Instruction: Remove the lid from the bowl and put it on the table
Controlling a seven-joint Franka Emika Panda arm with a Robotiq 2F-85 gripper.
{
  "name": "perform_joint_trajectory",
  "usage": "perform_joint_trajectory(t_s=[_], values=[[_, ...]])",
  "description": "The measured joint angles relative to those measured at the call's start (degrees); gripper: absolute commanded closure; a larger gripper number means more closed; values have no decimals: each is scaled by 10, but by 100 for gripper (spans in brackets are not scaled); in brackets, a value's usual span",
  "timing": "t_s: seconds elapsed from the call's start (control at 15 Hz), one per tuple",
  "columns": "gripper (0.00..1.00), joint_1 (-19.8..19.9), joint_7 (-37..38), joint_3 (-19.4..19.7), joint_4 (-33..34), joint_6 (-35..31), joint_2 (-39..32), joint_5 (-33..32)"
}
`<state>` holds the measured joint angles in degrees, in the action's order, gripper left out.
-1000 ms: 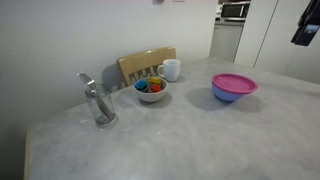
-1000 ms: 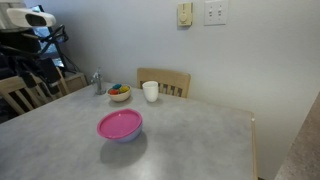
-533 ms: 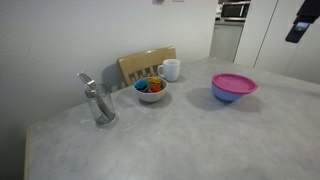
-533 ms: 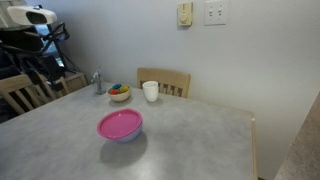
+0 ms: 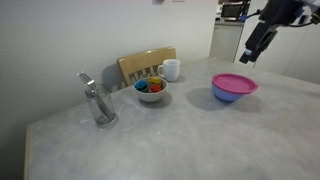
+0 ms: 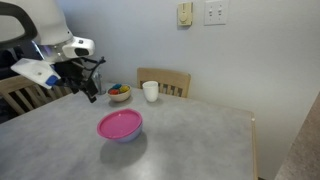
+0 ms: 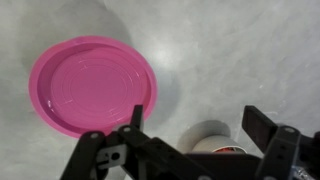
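The gripper moves down next toward the pink lid until its fingers straddle the lid's rim facing the white bowl (image 7: 149,108), since they hang high beside the lid.
The pink lid (image 5: 234,81) lies flat on top of the blue-purple bowl (image 5: 230,94) on the grey speckled table (image 5: 170,140). Both exterior views show lid (image 6: 119,124) and bowl (image 6: 122,136). In the wrist view the lid (image 7: 92,84) fills the upper left and hides the bowl. My gripper (image 5: 249,52) hangs in the air above and beyond the bowl, apart from it. It also shows in an exterior view (image 6: 92,91). In the wrist view its jaws (image 7: 195,118) are spread wide and empty, off to the lid's right.
A white bowl with colourful contents (image 5: 151,90), a white mug (image 5: 170,69) and a clear glass jar with a metal fork stand near the far edge. A wooden chair (image 5: 147,63) stands behind them. The white bowl also shows under my jaws in the wrist view (image 7: 212,138).
My arm has swung in from the frame edge toward the table. The gripper now hangs lower and closer to the bowl. Lid and bowl have not moved.
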<state>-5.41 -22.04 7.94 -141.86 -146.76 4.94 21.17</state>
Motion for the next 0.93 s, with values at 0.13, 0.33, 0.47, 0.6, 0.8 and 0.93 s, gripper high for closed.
perform_joint_trajectory(t_s=[0.13,0.33,0.47,0.6,0.8,0.93], values=[[0,3,-19,-2,37,-2,-52,24],[0,23,-18,-14,90,-2,-117,23],[0,38,4,-19,120,-1,-152,0],[0,48,45,-22,146,-1,-183,-34],[0,54,92,-39,184,0,-233,-52],[0,54,117,-54,208,3,-261,-57]])
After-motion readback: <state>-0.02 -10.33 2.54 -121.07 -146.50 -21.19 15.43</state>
